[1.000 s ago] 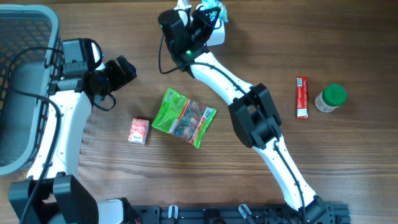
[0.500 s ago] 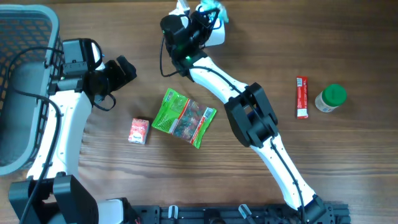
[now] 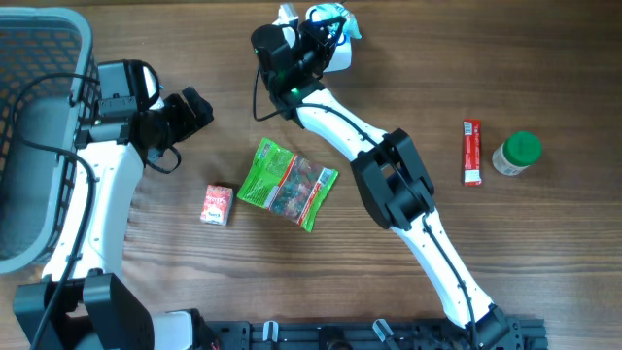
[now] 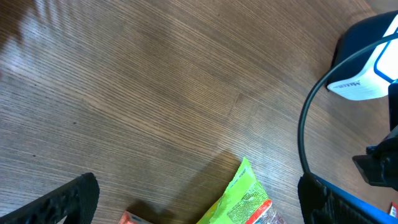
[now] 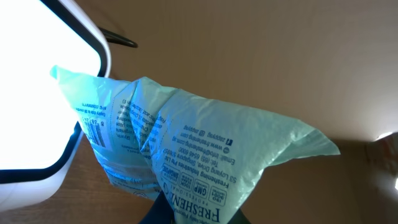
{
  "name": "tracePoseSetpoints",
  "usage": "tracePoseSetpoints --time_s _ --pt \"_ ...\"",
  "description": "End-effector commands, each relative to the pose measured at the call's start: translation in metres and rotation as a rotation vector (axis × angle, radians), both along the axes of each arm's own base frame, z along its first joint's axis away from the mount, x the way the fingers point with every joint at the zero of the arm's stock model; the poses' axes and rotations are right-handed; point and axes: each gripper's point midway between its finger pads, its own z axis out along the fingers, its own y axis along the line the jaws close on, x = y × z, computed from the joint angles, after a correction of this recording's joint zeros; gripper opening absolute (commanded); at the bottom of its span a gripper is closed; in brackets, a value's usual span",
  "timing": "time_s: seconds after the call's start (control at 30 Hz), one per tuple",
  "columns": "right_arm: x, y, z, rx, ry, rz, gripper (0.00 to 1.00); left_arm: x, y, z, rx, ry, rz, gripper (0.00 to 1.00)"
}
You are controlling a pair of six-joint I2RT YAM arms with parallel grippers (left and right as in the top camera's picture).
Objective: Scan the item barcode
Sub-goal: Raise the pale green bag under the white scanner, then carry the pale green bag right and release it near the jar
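Note:
My right gripper holds the packet point(image 3: 337, 14) and next needs to swing back and down to its right in the overhead view, to release it on bare wood by the red bar.
A pale teal printed packet point(image 5: 205, 149) hangs over the white barcode scanner point(image 5: 37, 93), with my right gripper point(image 5: 193, 211) shut on its lower edge. Overhead, that packet point(image 3: 337, 14) sits at the table's far edge above the scanner point(image 3: 337, 56), held by the right gripper point(image 3: 324, 27). My left gripper point(image 3: 199, 109) stands open and holds nothing, left of the scanner. In the left wrist view a green snack bag point(image 4: 249, 199) and a corner of the small red box show between its black fingers point(image 4: 68, 199), with the blue-and-white scanner point(image 4: 367, 68) ahead to the right.
The green snack bag point(image 3: 287, 185) and a small red box point(image 3: 218, 204) lie mid-table. A red bar point(image 3: 471, 151) and a green-lidded jar point(image 3: 516, 154) sit at the right. A grey basket point(image 3: 39, 136) fills the left edge.
The right gripper and its packet have edged slightly right over the scanner. The left arm has not moved.

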Motion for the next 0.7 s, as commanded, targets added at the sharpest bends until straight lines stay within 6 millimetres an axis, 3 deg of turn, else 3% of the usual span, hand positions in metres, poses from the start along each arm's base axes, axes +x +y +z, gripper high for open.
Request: tracePoseSetpoints --time_s 0.0,0.1,0.23,0.47,0.57,0.63,0.67 --pt "-0.010 -0.018 0.086 0.123 -0.161 -0.048 0.04 0.004 -0.002 0.008 0.001 -0.024 -0.017 1.00" --pt "-0.023 -0.032 0.141 0.172 -0.235 -0.075 0.04 0.004 -0.002 0.008 0.001 -0.024 -0.017 1.00" --pt "-0.063 -0.055 0.218 0.229 -0.325 -0.150 0.04 0.004 -0.002 0.008 0.001 -0.024 -0.017 1.00" --pt "-0.124 -0.094 0.315 0.343 -0.428 -0.126 0.04 0.004 -0.002 0.008 0.001 -0.024 -0.017 1.00" --pt "-0.147 -0.109 0.338 0.411 -0.440 -0.062 0.04 0.004 -0.002 0.008 0.001 -0.024 -0.017 1.00" --pt "-0.161 -0.113 0.338 0.484 -0.372 0.041 0.04 0.004 -0.002 0.008 0.001 -0.024 -0.017 1.00" --pt "-0.167 -0.113 0.328 0.548 -0.294 0.110 0.04 0.004 -0.002 0.008 0.001 -0.024 -0.017 1.00"
